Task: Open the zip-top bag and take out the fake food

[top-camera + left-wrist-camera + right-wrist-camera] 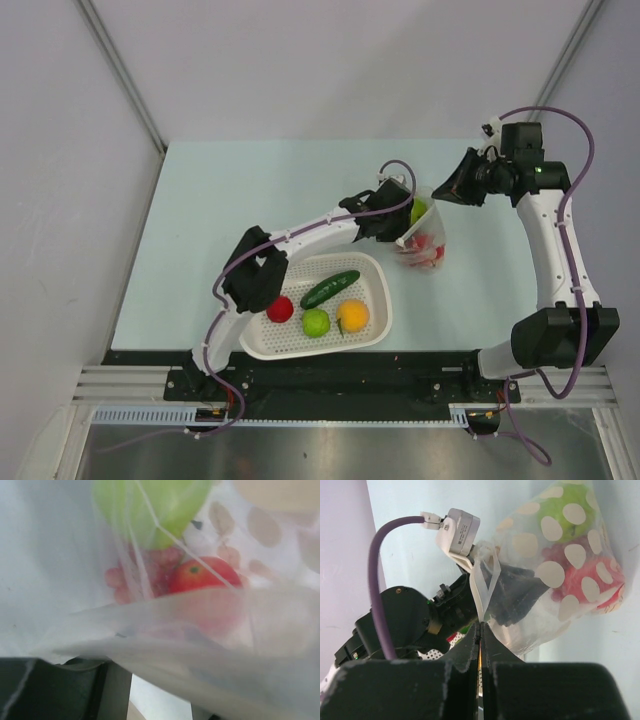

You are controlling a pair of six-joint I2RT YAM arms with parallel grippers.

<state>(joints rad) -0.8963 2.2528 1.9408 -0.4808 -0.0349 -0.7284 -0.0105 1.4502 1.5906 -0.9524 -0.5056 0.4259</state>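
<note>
I will next lower my left gripper, pull it back a little and close its fingers on the red grapes, because it is already inside the bag [402,241] [159,684] with its fingers open and the grapes still have to come out.
The zip-top bag [430,250], clear with white dots, hangs over the table right of centre. Fake food inside it: a green fruit [560,510] above red pieces [587,580]. My right gripper [481,626] is shut on the bag's mouth strip and holds it up. My left gripper [400,222] reaches into the bag's mouth from the left. One dark finger [520,597] shows through the plastic. In the left wrist view, bag film [210,645] drapes over the fingertips. Its fingers [60,690] stand apart, facing a red tomato [202,575] and the green fruit [155,510].
A white perforated basket [385,300] sits at the near middle of the table. It holds a cucumber [330,289], a red fruit [281,309], a green fruit [316,322] and an orange one [352,316]. My left arm passes above its far rim.
</note>
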